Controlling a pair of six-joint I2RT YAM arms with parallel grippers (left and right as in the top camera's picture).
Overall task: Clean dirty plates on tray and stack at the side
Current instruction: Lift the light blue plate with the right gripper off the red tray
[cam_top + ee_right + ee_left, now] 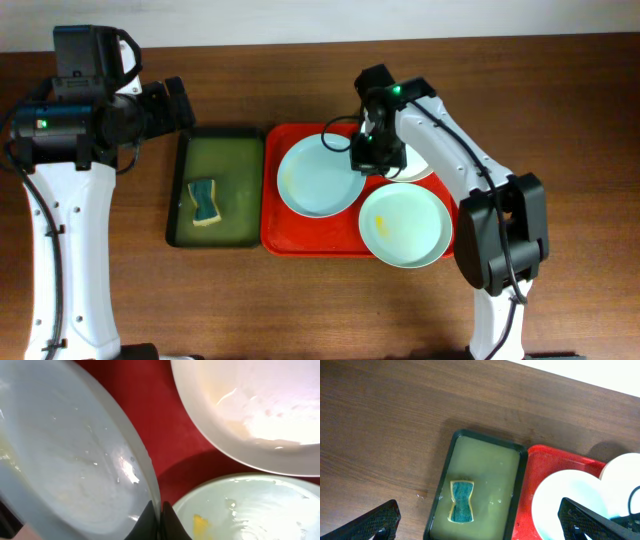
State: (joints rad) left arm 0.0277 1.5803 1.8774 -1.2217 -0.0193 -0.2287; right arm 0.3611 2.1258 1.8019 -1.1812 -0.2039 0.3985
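I will raise my right gripper, take the plate past the red tray [275, 220] and lower to release, as bare table is on its right in the overhead view.
The red tray [275, 220] holds three plates. A pale blue-green plate [315, 178] sits at its left, tilted; it fills the left of the right wrist view [65, 455]. My right gripper [372, 152] [160, 522] is shut on this plate's rim. A second blue-green plate [405, 225] with a yellow smear lies front right [250, 510]. A white plate [425, 165] lies back right, partly hidden by the arm [255, 405]. My left gripper [480, 522] is open, high above the green tray's left part.
A dark green black-rimmed tray [215, 150] stands left of the red tray, with a blue-green and yellow sponge [204, 200] in it [461, 501]. Brown wooden table [300, 300] lies all around.
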